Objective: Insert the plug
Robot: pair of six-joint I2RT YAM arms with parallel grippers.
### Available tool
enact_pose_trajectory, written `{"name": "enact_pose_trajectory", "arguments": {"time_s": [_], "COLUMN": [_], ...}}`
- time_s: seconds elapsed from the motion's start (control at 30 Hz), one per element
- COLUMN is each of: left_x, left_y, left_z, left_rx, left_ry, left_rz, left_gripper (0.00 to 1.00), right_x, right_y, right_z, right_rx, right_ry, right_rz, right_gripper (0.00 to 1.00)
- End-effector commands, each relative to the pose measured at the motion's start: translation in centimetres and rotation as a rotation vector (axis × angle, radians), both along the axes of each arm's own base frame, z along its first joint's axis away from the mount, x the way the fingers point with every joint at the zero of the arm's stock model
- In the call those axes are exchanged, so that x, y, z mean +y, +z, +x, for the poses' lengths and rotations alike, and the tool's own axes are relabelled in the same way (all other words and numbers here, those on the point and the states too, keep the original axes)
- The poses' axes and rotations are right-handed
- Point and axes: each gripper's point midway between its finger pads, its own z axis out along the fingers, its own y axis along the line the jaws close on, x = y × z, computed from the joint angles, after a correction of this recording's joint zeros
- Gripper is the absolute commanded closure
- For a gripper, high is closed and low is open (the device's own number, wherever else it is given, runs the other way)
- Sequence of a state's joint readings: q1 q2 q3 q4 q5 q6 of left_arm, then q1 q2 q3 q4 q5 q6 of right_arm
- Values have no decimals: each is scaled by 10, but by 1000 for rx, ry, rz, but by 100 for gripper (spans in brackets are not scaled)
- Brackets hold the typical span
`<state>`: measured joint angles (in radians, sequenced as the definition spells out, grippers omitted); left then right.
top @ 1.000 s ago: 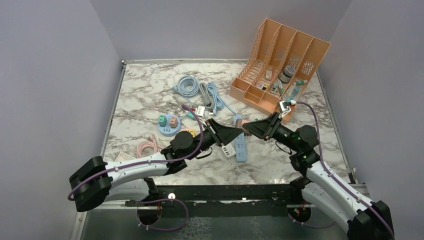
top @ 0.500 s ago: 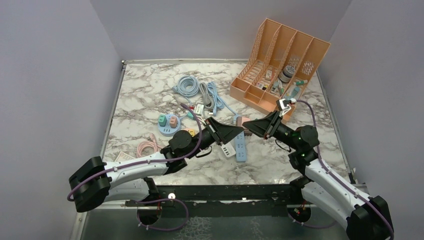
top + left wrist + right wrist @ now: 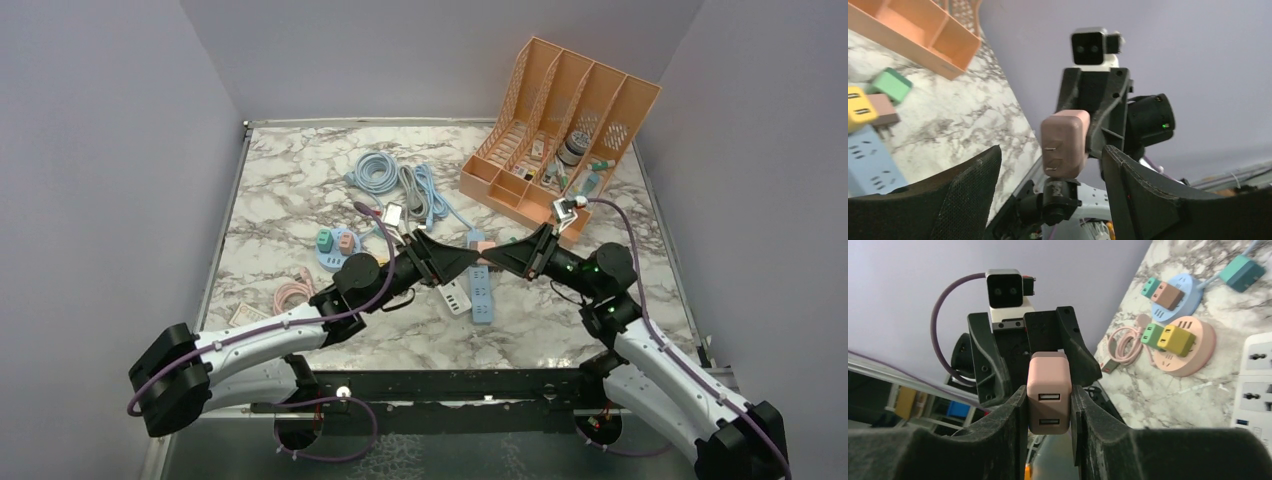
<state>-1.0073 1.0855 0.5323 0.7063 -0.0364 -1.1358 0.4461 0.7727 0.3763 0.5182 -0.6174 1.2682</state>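
My right gripper turns downward next, since the plug's pins point sideways. It lowers the plug onto the blue power strip's outlet (image 3: pixel 480 271) beside the yellow plug, then releases.
The plug (image 3: pixel 1048 390) is a pink block charger with two USB ports facing the right wrist camera. My right gripper (image 3: pixel 1048 394) is shut on it, a finger pressed on each side. In the left wrist view the plug (image 3: pixel 1064 142) shows its two metal prongs. My left gripper (image 3: pixel 1052 152) is open, its fingers (image 3: pixel 965 192) standing apart on both sides without touching. From above, both grippers meet tip to tip over the blue power strip (image 3: pixel 481 291), with the plug (image 3: pixel 483 245) between the left gripper (image 3: pixel 468 258) and the right gripper (image 3: pixel 493 253).
A white power strip (image 3: pixel 455 298) lies next to the blue one. A round blue socket hub (image 3: pixel 338 252) and a pink round hub (image 3: pixel 1185 347) carry small plugs. Coiled cables (image 3: pixel 385 175) lie behind them. An orange file organizer (image 3: pixel 560 130) stands at the back right.
My left gripper has opened and let go of the plug. My right gripper has closed on it. My left arm has shifted slightly.
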Motion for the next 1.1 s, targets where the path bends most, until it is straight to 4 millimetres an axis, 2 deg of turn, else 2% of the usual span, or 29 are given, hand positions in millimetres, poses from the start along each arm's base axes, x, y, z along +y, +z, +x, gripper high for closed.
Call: {"name": "enact_pose_trajectory", "arguments": {"time_s": [0.0, 0.17, 0.3, 0.43, 0.67, 1.07], "left_x": [27, 79, 120, 144, 157, 157], "left_y": [-28, -57, -63, -58, -49, -48], "left_z": [13, 36, 46, 50, 54, 51], "left_rx": [-1, -36, -119, -165, -224, -227], "left_ry": [67, 228, 325, 372, 403, 410], "left_rz": [168, 438, 722, 874, 960, 919], "left_gripper": [24, 23, 23, 23, 23, 23], "right_x": [-7, -24, -44, -54, -64, -38], "right_y": [-14, -55, -91, -117, -136, -163], "right_z": [9, 17, 23, 27, 38, 55], "right_rx": [-28, -7, 53, 113, 181, 219], "right_ry": [-79, -131, -163, -165, -248, -334], "right_rz": [-171, -463, -688, -807, -967, -1193], "right_gripper": [99, 99, 99, 99, 99, 99]}}
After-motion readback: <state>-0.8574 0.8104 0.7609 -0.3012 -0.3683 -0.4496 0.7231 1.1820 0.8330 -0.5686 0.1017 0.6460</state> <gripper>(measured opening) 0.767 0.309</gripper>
